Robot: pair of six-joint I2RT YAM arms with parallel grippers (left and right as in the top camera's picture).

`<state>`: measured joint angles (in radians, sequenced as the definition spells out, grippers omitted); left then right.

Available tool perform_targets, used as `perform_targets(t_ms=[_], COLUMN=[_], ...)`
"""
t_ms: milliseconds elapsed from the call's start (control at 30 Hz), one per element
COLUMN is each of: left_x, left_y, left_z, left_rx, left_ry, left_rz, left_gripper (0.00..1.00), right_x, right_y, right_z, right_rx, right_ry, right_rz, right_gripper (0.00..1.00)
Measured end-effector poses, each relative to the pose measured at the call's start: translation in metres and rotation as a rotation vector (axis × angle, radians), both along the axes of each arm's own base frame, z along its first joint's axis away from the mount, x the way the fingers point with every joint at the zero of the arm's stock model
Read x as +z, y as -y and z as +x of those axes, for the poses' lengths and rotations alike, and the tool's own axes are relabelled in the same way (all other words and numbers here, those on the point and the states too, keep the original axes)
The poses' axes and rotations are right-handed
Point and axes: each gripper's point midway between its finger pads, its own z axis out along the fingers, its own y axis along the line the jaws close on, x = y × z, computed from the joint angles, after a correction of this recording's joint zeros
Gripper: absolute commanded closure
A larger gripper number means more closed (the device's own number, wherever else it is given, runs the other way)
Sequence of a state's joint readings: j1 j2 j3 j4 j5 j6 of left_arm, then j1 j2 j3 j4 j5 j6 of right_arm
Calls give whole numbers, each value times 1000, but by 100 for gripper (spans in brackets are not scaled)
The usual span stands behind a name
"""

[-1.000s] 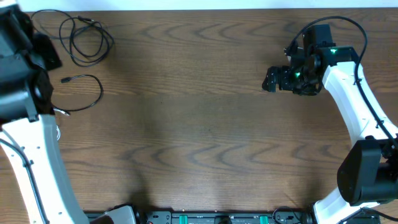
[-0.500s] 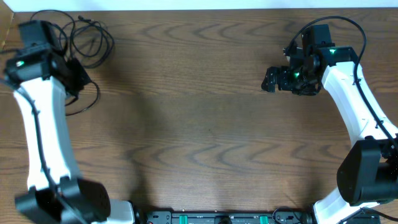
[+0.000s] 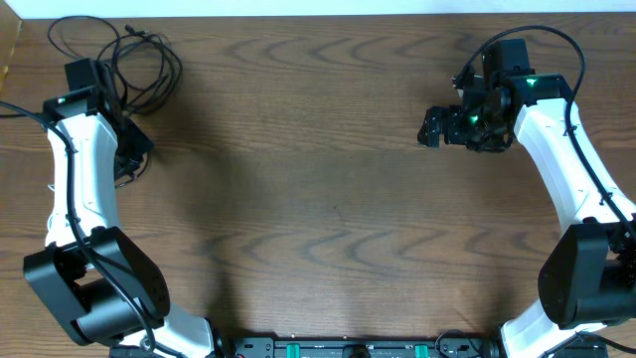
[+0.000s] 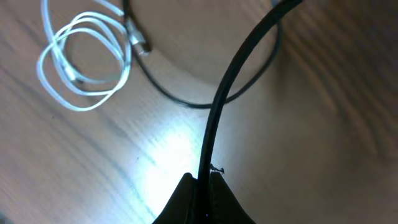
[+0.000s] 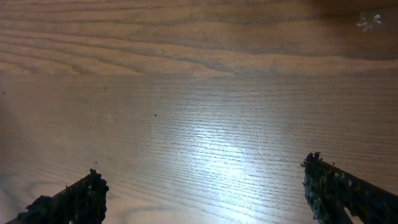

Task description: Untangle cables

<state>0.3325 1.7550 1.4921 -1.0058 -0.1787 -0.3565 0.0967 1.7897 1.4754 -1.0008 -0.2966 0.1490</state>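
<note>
Next, my left gripper will move back toward the coiled white cable to release the black cable, since that coil lies to the gripper's left in the wrist view.
In the left wrist view my left gripper (image 4: 204,182) is shut on a black cable (image 4: 219,112), which rises from the jaws toward the upper right. A second black cable (image 4: 180,102) curves behind it, with a small plug (image 4: 138,40) at its end. A coiled white cable (image 4: 124,68) lies at the upper left. Overhead, the left gripper (image 3: 131,151) sits just below a loose tangle of black cables (image 3: 149,60); the arm hides the white cable. My right gripper (image 3: 429,127) hangs open at the far right, over bare wood in its wrist view (image 5: 205,186).
The wooden table (image 3: 318,199) stretches between the two arms. The table's far edge (image 3: 318,14) runs close behind the cable tangle. The arm bases stand at the front corners.
My left arm has swung in from the left edge and come down over the lower black cable loop, now covering it. The right arm has not moved.
</note>
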Motion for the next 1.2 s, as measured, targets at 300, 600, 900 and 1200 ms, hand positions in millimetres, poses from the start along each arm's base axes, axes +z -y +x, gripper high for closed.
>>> perform_targets(t_ms=[300,600,900,1200], left_x=[70,120,38,-18], left_y=[27,17,-25,-38], left_z=[13,-40,-75,-74], left_rx=[-138,-44,264,329], left_ry=[269,350,251,270], left_rz=[-55,-11,-12,29], left_gripper=[93,92,93,83], right_x=[0,0,1,1], right_y=[0,0,0,0], right_z=[0,1,3,4], right_rx=[0,0,0,0], right_ry=[0,4,14,18], right_rz=[0,0,1,2], right_gripper=[1,1,1,1])
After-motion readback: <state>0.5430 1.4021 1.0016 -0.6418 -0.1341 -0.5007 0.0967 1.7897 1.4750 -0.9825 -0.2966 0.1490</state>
